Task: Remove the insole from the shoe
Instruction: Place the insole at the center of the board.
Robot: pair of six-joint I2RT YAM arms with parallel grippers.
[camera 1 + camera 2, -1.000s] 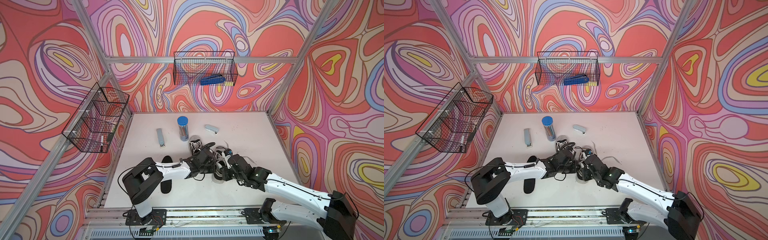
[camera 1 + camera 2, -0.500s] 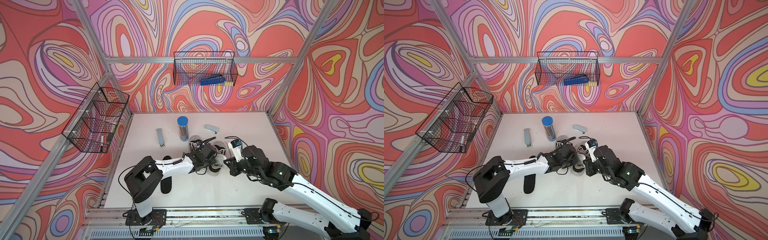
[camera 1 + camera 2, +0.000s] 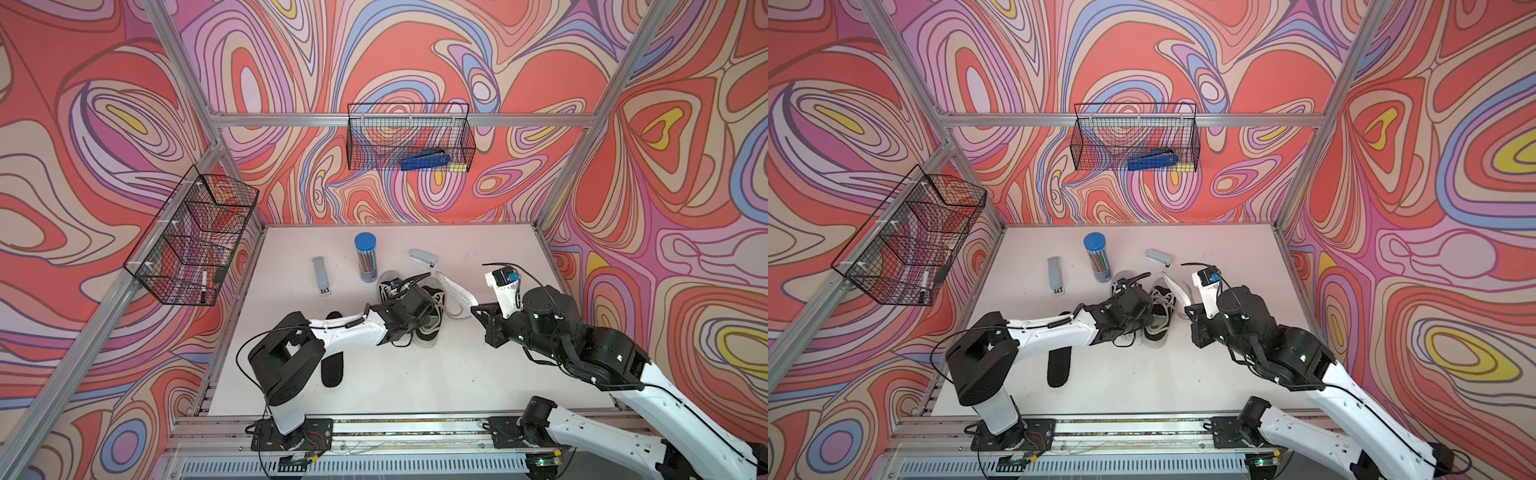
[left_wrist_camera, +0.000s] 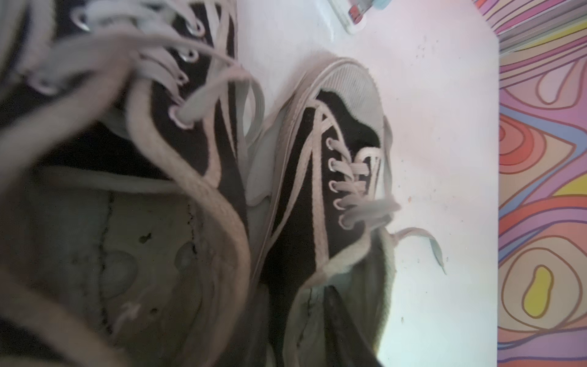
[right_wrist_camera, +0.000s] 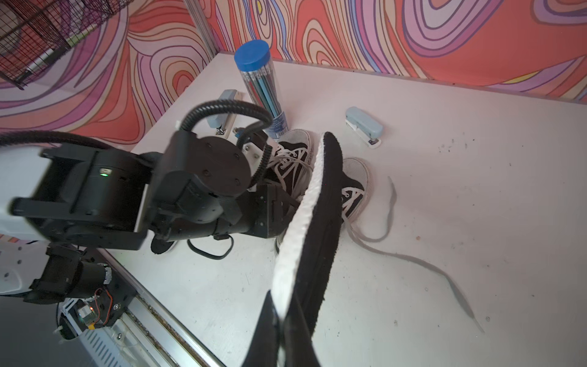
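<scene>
Bare table shows beside the second black insole, so I need to swing my right gripper past the shoes and lower it to release the insole (image 3: 455,289) on the tabletop (image 3: 361,361) there.
Two black sneakers with white laces lie side by side mid-table; the shoe (image 3: 430,332) (image 3: 1156,328) (image 4: 305,190) nearer my right arm has its mouth facing the front. Its insole (image 3: 455,289) (image 3: 1173,289) (image 5: 317,206), black on top and white beneath, hangs in the air clear of the shoe. My right gripper (image 3: 474,308) (image 5: 281,333) is shut on the insole's end. My left gripper (image 3: 426,320) (image 4: 308,317) sits low over that shoe's heel, jaws apart astride the collar, one finger (image 4: 344,321) inside the mouth.
A second black insole (image 3: 332,368) lies flat near my left arm. Behind the shoes stand a blue-capped pencil tube (image 3: 365,257) and two grey staplers (image 3: 423,258) (image 3: 321,275). A loose lace (image 5: 413,257) trails over the table. Wire baskets (image 3: 409,141) (image 3: 191,237) hang on the walls.
My right arm has lifted and drawn back to the right, pulling the insole out of the shoe into the air. My left gripper's jaws have parted at the shoe's heel.
</scene>
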